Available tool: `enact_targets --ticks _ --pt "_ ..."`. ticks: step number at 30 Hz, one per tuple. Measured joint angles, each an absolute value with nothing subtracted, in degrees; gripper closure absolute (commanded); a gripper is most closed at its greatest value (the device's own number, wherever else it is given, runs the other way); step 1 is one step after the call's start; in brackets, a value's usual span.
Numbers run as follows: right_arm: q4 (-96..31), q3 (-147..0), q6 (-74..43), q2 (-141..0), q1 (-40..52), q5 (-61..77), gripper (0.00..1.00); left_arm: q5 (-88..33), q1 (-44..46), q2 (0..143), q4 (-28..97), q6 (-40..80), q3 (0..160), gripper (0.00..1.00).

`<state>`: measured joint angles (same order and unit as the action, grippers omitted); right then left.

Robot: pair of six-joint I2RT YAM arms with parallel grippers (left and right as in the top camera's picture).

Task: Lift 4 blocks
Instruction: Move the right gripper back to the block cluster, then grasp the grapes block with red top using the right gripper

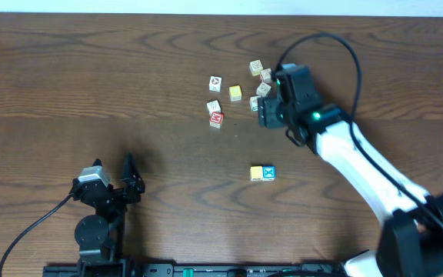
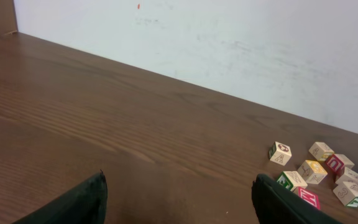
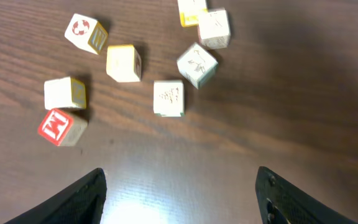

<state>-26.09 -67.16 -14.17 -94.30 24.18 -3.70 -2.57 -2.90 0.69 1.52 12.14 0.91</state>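
The open fingers of the robot's right gripper are short of the nearest whitish block (image 1: 254,103) (image 3: 168,99), so the gripper will next go down, outward and toward the left in the overhead view, onto the block.
The red block (image 1: 217,118) with a white letter lies left of my right gripper (image 1: 268,116); the wrist view shows this red block (image 3: 58,126) at the left. A whitish block (image 3: 168,98) with a faint marking lies on the table just ahead of the right gripper (image 3: 179,194), which is open and holds nothing. The yellow-orange block (image 1: 257,173) and the blue block (image 1: 268,173) sit side by side, nearer the front. My left gripper (image 1: 129,181) stands open and empty at the front left, far from the blocks.
Other cubes cluster near the right gripper: a pale yellow one (image 1: 235,93), a white one (image 1: 215,81) with a red picture, and whitish ones (image 1: 264,88). A black cable (image 1: 344,46) loops over the right arm. A pale wall (image 2: 229,43) rises behind the table.
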Motion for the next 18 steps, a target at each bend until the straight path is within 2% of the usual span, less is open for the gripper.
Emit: enact_targets --ticks 4,14,18 --pt "-27.31 -73.01 -12.1 -102.1 24.23 -3.44 0.35 -2.57 -2.9 0.71 1.52 12.12 0.93 0.25" --pt "-27.31 -84.68 -10.28 -115.31 24.23 -3.44 0.4 -2.57 -2.9 0.69 1.52 12.14 0.93 0.25" --pt "-27.38 -86.26 -9.89 -118.5 24.23 -3.38 0.47 -2.57 -2.9 0.69 1.52 12.14 0.91 0.25"
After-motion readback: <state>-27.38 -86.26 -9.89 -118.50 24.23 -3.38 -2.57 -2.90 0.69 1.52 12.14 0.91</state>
